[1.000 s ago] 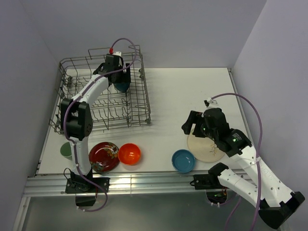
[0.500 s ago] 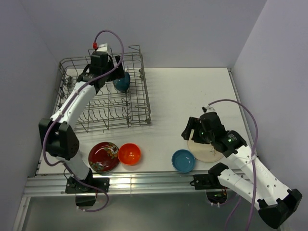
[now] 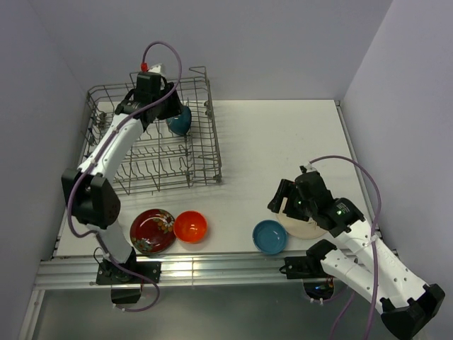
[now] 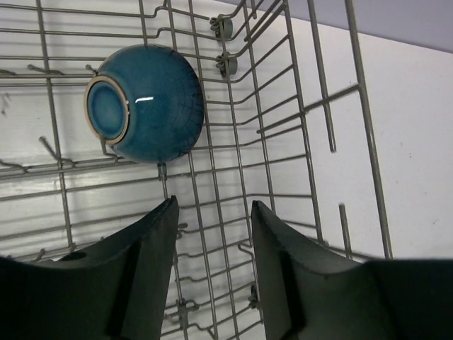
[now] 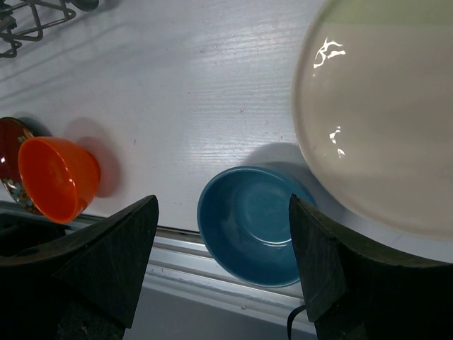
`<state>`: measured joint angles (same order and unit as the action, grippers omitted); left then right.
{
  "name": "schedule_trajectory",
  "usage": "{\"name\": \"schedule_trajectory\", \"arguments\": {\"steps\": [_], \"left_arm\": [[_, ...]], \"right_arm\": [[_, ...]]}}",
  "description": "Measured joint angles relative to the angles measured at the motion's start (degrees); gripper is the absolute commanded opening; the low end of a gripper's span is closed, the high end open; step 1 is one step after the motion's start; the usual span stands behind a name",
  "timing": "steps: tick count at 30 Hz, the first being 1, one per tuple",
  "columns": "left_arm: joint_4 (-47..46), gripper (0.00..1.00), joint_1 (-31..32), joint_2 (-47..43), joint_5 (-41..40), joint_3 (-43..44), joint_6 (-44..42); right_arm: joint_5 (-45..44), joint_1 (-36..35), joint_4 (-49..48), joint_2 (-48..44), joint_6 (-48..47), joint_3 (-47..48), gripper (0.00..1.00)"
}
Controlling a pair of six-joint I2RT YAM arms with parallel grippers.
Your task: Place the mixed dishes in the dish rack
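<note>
The robot's right gripper will next go down and back onto the blue bowl's rim farthest from the orange bowl, because that side of the blue bowl is below the gripper and back.
The dish rack stands at the table's far left. A teal bowl rests on its side among the tines at the back right corner; the left wrist view shows it foot-first. My left gripper hovers just left of it, jaws partly apart with nothing between them. My right gripper is open wide above the small blue bowl. The cream plate lies beside that bowl. A red floral bowl and an orange bowl sit near the front left.
The blue bowl sits close to the table's front edge, against a metal rail. Walls close in the left, back and right sides. The orange bowl lies left of the blue bowl in the right wrist view.
My left gripper drew back from the teal bowl, which stays in the rack, and its jaws narrowed. My right gripper moved toward the front edge, over the blue bowl.
</note>
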<state>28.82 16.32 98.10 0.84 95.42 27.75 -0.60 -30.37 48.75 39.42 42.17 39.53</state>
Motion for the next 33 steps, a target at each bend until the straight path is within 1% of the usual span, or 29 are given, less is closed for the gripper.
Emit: {"name": "schedule_trajectory", "arguments": {"steps": [2, 4, 7, 8, 10, 15, 21, 26, 30, 33], "left_arm": [[1.3, 0.48, -0.1, 4.1, 0.5, 3.8, 0.1], [2.3, 0.48, -0.1, 6.5, 0.9, 5.8, 0.2], [3.3, 0.55, -0.3, 7.2, 1.5, 5.6, 0.6], [2.3, 0.58, -0.3, 6.4, 1.6, 4.4, 0.9], [1.7, 0.61, -0.3, 4.1, 2.0, 0.8, 1.6], [-0.8, 0.62, -0.3, -3.9, 4.0, -9.2, 3.6], [-5.7, 0.63, -0.3, -12.4, 7.9, -16.7, 6.6], [-8.7, 0.64, -0.3, -16.8, 10.8, -18.7, 8.4], [-10.6, 0.64, -0.3, -20.1, 12.5, -20.0, 9.5], [-11.0, 0.65, -0.2, -22.4, 13.4, -20.6, 9.6]], "right_arm": [[0.0, 0.0, 0.0, 0.0, 0.3, 0.0, 0.81], [0.0, 0.0, 0.1, 0.1, 0.7, 0.0, 0.81], [-0.1, 0.0, 0.3, 0.6, 1.6, 0.0, 0.81], [-0.3, 0.0, 0.4, 0.6, 2.0, -0.2, 0.81], [-1.3, 0.0, 1.9, 0.6, 3.0, -0.4, 0.81], [-3.4, 0.0, 6.6, 0.4, 5.3, -0.7, 0.81], [-2.3, 0.0, 11.6, -1.3, 8.2, -4.5, 0.77], [0.2, -0.3, 14.7, -0.3, 8.9, -6.7, 0.70], [1.4, -1.2, 14.4, 3.2, 9.0, -7.6, 0.67], [1.8, -1.6, 14.0, 5.6, 9.3, -8.2, 0.61]]}}
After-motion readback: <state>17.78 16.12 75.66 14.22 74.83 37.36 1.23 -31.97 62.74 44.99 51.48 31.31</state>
